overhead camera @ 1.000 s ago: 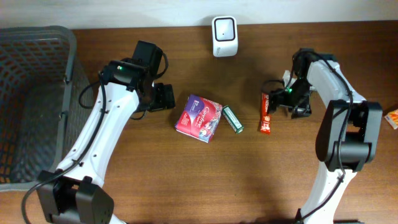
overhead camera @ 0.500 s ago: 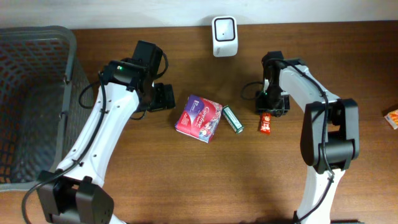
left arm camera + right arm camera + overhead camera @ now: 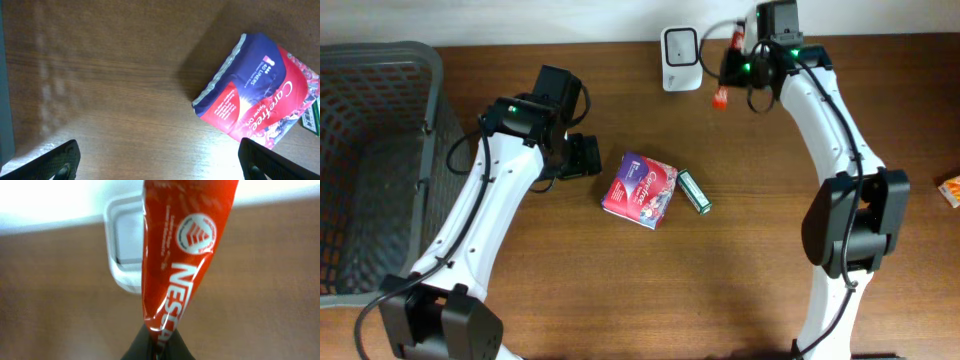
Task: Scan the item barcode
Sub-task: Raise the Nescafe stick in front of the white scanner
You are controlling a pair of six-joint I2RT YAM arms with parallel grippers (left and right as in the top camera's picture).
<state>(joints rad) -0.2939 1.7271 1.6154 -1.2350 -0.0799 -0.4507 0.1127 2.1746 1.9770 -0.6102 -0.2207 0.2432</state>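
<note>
The sachet should next pass over the scanner with my right gripper, then go across and down for release beside the orange item, as the wood there is bare.
A red Nescafe sachet hangs in the air in front of the white barcode scanner at the table's back edge. My right gripper is shut on the sachet's middle, and in the right wrist view the sachet covers part of the scanner's window. Over bare wood just left of the red and blue Carefree pack, my left gripper stands open and holds nothing.
A small green pack lies right beside the Carefree pack. A grey mesh basket fills the left side of the table. An orange item sits at the right edge.
My right gripper shut on the red sachet, lifted it off the table and carried it back and left to the scanner. The left arm has not moved.
</note>
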